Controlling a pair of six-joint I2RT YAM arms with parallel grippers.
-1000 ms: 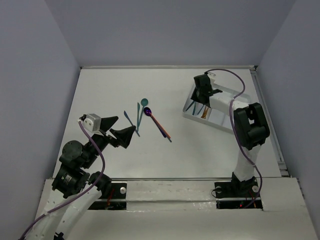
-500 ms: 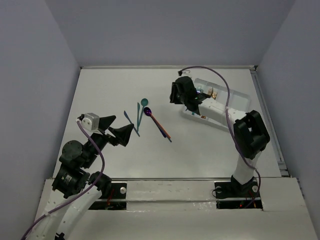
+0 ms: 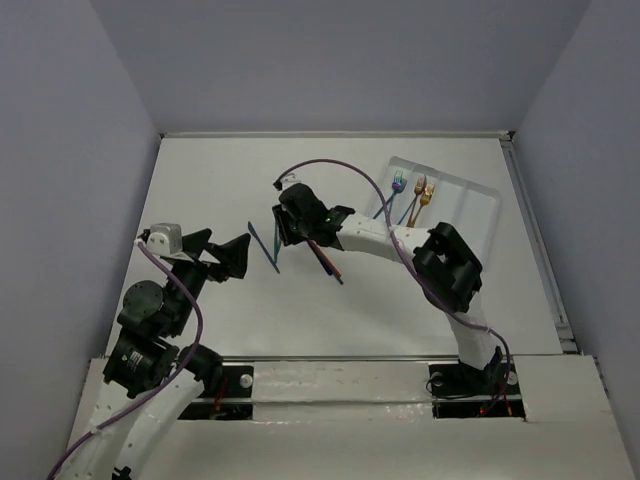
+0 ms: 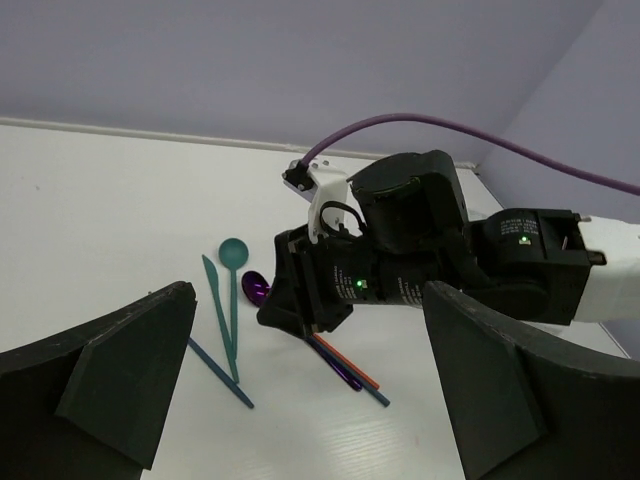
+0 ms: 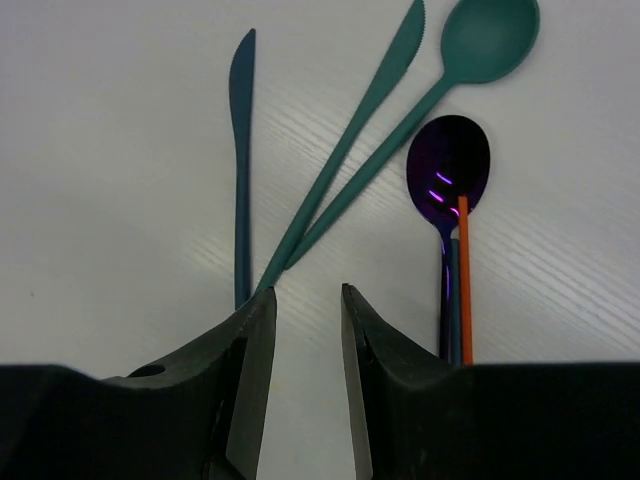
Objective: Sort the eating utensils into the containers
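I will next move my right gripper down and to its left in the top view to the blue knife's mid-handle (image 3: 265, 250) (image 5: 242, 222), which lies there away from teal utensils.
Loose utensils lie mid-table: a blue knife (image 5: 241, 170), a teal knife (image 5: 350, 140), a teal spoon (image 5: 480, 40), a purple spoon (image 5: 450, 165) and an orange handle (image 5: 464, 280) beside a blue one. My right gripper (image 5: 305, 300) is open and empty, low over them, its left finger by the teal knife's handle end. In the top view it (image 3: 290, 225) covers the spoons. My left gripper (image 3: 226, 244) is wide open and empty, left of the blue knife (image 3: 265, 248). The white tray (image 3: 468, 205) holds a blue fork (image 3: 398, 182) and orange-gold forks (image 3: 421, 188).
The right arm's white forearm (image 3: 365, 235) stretches across the table from the tray side to the utensils, with its purple cable (image 3: 350, 170) arching above. Walls close the table at the back and both sides.
My right gripper has swung left from the tray to over the loose utensils, still open and empty. My left gripper has shifted slightly left.
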